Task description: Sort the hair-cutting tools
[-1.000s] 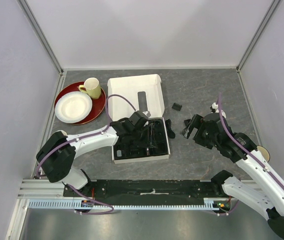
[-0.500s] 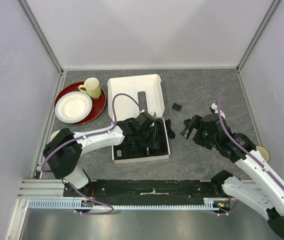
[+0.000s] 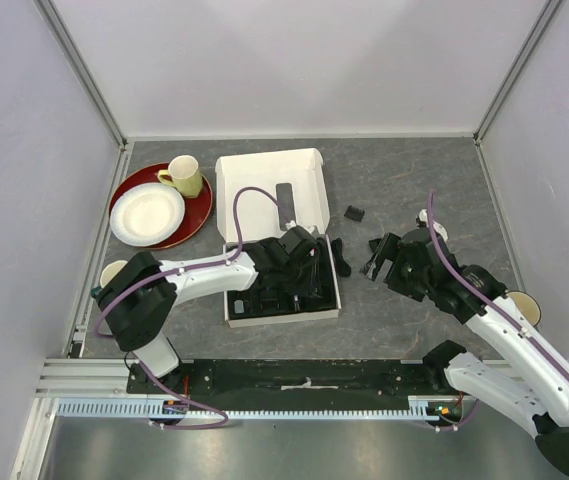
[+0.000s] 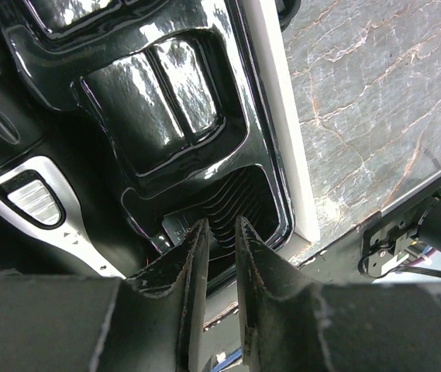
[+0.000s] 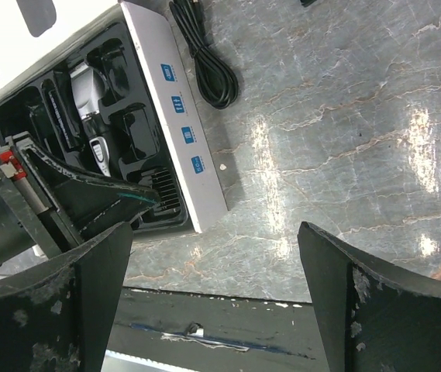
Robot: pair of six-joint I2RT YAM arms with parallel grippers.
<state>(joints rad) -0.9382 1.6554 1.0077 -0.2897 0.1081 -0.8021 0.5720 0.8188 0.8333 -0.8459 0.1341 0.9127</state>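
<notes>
My right gripper will move outward next, turning, and lower its open fingers over the nearer comb attachment, because that comb attachment is still outside the box.
The white box with its black moulded tray sits at centre. The black-and-silver clipper lies in the tray. My left gripper reaches into the tray's near-right compartment. Its jaws stand a narrow gap apart with the tips at a ribbed comb attachment; whether they pinch it is unclear. The coiled black cord lies on the table by the box's right side. Another comb attachment rests farther back. My right gripper hangs open and empty right of the box.
The box's white lid stands open behind the tray. A red plate at the back left carries a white bowl and a yellow cup. Grey walls close in three sides.
My left arm has shifted slightly right over the tray and its jaws have narrowed. My right arm has shifted slightly toward the box.
</notes>
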